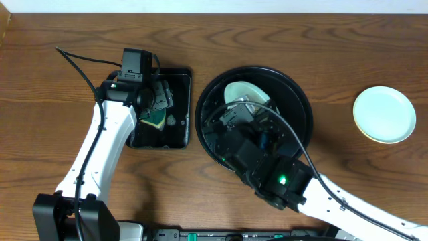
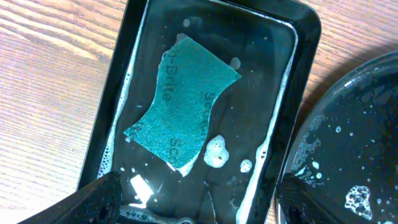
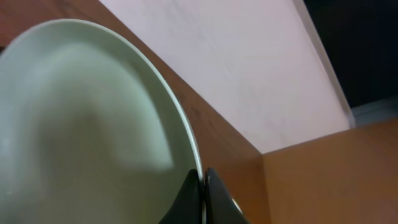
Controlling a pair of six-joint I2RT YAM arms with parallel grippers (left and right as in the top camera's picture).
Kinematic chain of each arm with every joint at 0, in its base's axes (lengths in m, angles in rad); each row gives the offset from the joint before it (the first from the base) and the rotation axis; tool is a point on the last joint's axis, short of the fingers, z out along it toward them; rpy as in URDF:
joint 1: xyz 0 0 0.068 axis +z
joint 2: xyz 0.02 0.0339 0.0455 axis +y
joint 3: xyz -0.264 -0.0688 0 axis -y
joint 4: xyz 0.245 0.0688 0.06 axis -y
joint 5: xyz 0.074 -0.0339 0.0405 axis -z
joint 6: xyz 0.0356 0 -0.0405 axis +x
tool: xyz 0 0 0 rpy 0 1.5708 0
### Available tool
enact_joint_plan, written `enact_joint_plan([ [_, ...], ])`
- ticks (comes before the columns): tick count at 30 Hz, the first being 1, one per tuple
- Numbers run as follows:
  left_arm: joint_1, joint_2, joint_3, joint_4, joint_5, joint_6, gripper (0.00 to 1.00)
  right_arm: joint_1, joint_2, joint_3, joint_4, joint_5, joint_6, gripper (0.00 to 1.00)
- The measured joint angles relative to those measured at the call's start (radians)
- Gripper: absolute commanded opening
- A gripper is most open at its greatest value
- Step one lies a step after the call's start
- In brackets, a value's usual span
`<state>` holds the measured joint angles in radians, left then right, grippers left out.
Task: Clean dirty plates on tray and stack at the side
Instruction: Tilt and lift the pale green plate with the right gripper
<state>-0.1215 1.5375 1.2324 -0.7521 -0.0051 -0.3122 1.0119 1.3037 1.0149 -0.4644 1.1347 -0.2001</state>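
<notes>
Next, my right gripper will swing to the right in the overhead view and lower the pale plate onto the mint-blue plate (image 1: 384,114), then release it, because plates sit stacked there.
My right gripper (image 3: 202,186) is shut on the rim of a pale plate (image 3: 87,124) and holds it tilted on edge. In the overhead view this plate (image 1: 242,92) is over the far part of the large round black tray (image 1: 299,107), with the right gripper (image 1: 251,110) just in front of it. A mint-blue plate (image 1: 384,114) lies on the table at the far right, with what looks like a pale yellow rim under it. My left gripper (image 2: 199,211) is open and empty above a green sponge (image 2: 183,106); it also shows in the overhead view (image 1: 157,100).
The sponge lies in a smaller rectangular black tray (image 2: 305,37) holding soapy water and foam; the same tray (image 1: 182,137) sits left of the round tray. The round tray's wet rim (image 2: 348,124) is close on the right. The table is brown wood.
</notes>
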Motion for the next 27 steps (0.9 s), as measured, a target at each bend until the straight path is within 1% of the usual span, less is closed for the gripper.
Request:
enact_joint_plan([
  [9, 0.0, 0.0, 0.0, 0.0, 0.0, 0.0, 0.82, -0.03, 0.0, 0.0, -0.06, 0.047, 0.013, 0.01],
  [14, 0.0, 0.0, 0.0, 0.0, 0.0, 0.0, 0.82, -0.068, 0.0, 0.0, -0.103, 0.014, 0.042, 0.01],
  [23, 0.0, 0.0, 0.0, 0.0, 0.0, 0.0, 0.82, -0.116, -0.002, 0.0, -0.104, -0.011, 0.081, 0.01],
  [27, 0.0, 0.0, 0.0, 0.0, 0.0, 0.0, 0.82, -0.124, -0.002, 0.0, -0.141, -0.039, 0.095, 0.01],
])
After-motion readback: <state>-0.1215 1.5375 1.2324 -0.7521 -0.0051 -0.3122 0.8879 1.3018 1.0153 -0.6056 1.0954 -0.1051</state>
